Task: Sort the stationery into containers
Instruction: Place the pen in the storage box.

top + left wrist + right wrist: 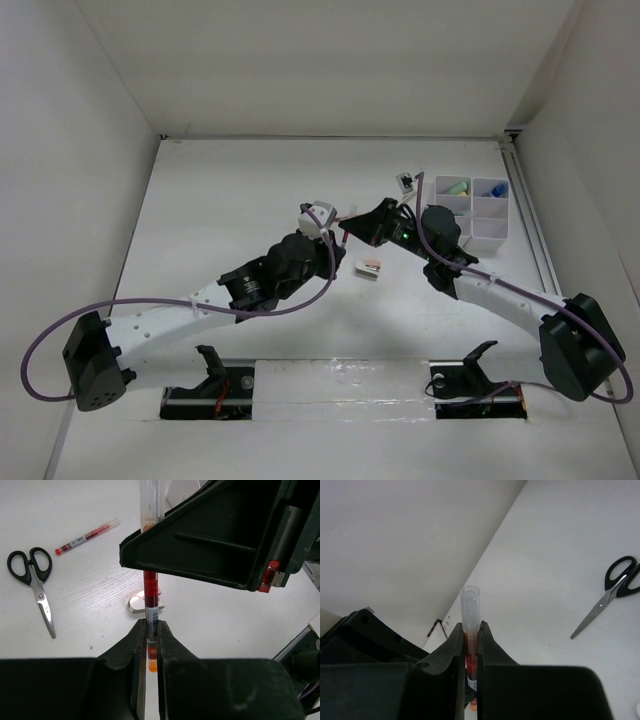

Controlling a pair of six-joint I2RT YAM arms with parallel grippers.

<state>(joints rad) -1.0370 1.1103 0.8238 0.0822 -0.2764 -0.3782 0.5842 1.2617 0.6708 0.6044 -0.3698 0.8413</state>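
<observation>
The section next to the green marker's (452, 187), on the side nearer my base, is outward of my right gripper and to the right in the top view. I should swing over it and let go of the pen, as the pen belongs in the storage box.
A thin red pen (151, 600) with a clear cap (470, 605) hangs above the table, gripped from both ends. My left gripper (151, 630) is shut on its lower part, near the orange tip. Over its capped end, my right gripper (470, 630) is shut as well. In the top view the two grippers meet at mid-table (343, 236). A white-pink eraser (369, 267) lies just below them. Black-handled scissors (32, 580) and a second red pen (87, 536) lie on the table. The white divided container (472, 212) stands at the right, holding a green marker (456, 187).
My right arm's small black-and-white wrist camera is left of the container. A blue item (497, 188) sits in the container's far right compartment. White walls enclose the table on three sides. Both arm bases stand at the near edge.
</observation>
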